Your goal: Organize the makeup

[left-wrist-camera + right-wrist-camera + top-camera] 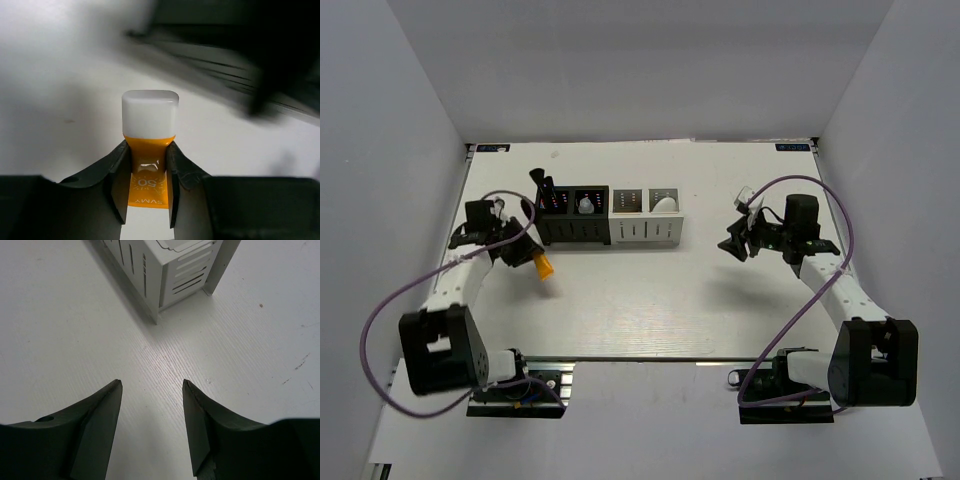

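Note:
The robot next needs to move its left gripper up, past the black organizer (560, 232), then down over the white organizer's end section (664, 197) to release, as there is room beside the white thing.
A small orange tube (149, 167) with a white cap (150, 114) sits between the fingers of my left gripper (148, 150), which is shut on its orange body. In the top view the tube (544, 266) hangs just above the table, in front of the black organizer's left end (560, 232). That organizer holds black brushes (542, 185) and a white sponge (585, 205). My right gripper (735, 245) hovers at the right, open with nothing between its fingers (114, 390), above bare table.
A white slotted organizer (642, 232) stands joined to the right of the black one, with a white thing (665, 204) inside. Its corner (167, 275) lies ahead of the right gripper. Purple cables loop beside both arms.

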Motion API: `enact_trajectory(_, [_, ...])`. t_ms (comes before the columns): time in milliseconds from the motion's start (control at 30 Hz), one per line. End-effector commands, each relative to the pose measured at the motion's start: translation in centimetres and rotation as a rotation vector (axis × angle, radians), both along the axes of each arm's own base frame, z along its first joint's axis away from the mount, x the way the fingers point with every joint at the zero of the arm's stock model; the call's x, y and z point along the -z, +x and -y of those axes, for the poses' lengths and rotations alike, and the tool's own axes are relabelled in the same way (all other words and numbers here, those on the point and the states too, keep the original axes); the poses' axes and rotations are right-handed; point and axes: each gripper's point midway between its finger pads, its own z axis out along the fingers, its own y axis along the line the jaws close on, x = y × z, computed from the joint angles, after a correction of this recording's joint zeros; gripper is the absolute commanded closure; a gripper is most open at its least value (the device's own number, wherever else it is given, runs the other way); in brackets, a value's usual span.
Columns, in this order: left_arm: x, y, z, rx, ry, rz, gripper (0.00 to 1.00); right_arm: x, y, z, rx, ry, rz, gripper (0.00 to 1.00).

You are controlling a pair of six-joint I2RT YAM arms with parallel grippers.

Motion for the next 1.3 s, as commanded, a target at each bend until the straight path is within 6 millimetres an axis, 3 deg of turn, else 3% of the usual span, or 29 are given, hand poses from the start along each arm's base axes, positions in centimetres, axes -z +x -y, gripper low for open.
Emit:
enact_trajectory(0, [-11.2,2.5,4.5,0.228,-0.130,0.378,0.89,-1.8,0.9,-0.2,-0.021,0.007,0.036,0.42])
enact_trajectory(33, [-13.5,2.5,5.5,0.270,-0.141,0.462,0.89,-1.9,0.8,-0.3,-0.025,0.008,0.031,0.42])
enact_trajectory(133, [-17.3,2.4,7.6,0.320,-0.259,0.577,0.89,-2.4,1.2,-0.3,-0.029,0.013,0.023,0.42])
enact_trajectory(233, [-21.7,3.7,10.1,0.393,-0.362,0.707,0.88,-3.0,1.5,-0.7,-0.051,0.013,0.035,0.42])
enact_trajectory(300, [-22.0,6.0,11.4,0.431,-0.375,0.706,0.88,-2.9,1.6,-0.8,-0.064,0.006,0.040,0.42])
enact_trajectory(333, [-24.0,6.6,13.1,0.481,-0.379,0.749,0.88,-3.3,1.8,-0.8,-0.067,0.003,0.051,0.42])
enact_trajectory(367, [-23.4,8.3,13.9,0.494,-0.381,0.736,0.88,-3.3,1.7,-0.9,-0.072,0.000,0.046,0.42])
enact_trajectory(433, [-23.7,9.7,15.8,0.540,-0.382,0.743,0.88,-3.4,1.8,-0.8,-0.069,-0.006,0.045,0.42])
enact_trajectory(467, [-26.3,10.3,18.1,0.596,-0.386,0.818,0.88,-3.5,1.8,-0.9,-0.069,-0.009,0.046,0.42])
enact_trajectory(500, [-24.8,11.7,19.5,0.619,-0.392,0.787,0.88,-3.6,1.8,-0.8,-0.063,-0.009,0.046,0.42])
enact_trajectory(533, [-24.8,12.2,20.8,0.645,-0.391,0.788,0.88,-3.6,1.8,-0.7,-0.058,-0.010,0.045,0.42])
enact_trajectory(567, [-26.6,12.3,23.0,0.699,-0.381,0.831,0.88,-3.7,1.7,-0.6,-0.054,-0.012,0.047,0.42])
enact_trajectory(600, [-24.9,13.4,24.4,0.723,-0.378,0.803,0.88,-3.6,1.6,-0.5,-0.049,-0.012,0.043,0.42])
enact_trajectory(633, [-24.1,13.5,25.4,0.744,-0.374,0.771,0.87,-3.7,1.5,-0.5,-0.047,-0.016,0.046,0.42])
enact_trajectory(667, [-25.3,13.4,27.3,0.798,-0.357,0.815,0.87,-3.7,1.4,-0.4,-0.041,-0.022,0.050,0.42])
enact_trajectory(700, [-23.7,14.0,28.3,0.816,-0.346,0.794,0.87,-3.6,1.3,-0.2,-0.036,-0.027,0.050,0.42])
enact_trajectory(767, [-23.3,14.0,30.2,0.859,-0.311,0.828,0.87,-3.6,1.1,0.0,-0.031,-0.038,0.057,0.42])
enact_trajectory(1000, [-21.0,15.1,32.7,0.866,-0.190,0.935,0.88,-3.4,0.7,0.2,-0.021,-0.045,0.046,0.42])
enact_trajectory(1233, [-18.1,16.9,33.3,0.852,-0.127,0.916,0.86,-3.6,0.9,0.3,-0.020,-0.048,0.046,0.42])
enact_trajectory(1267, [-16.9,17.2,33.4,0.856,-0.124,0.894,0.86,-3.6,0.9,0.3,-0.020,-0.048,0.046,0.42])
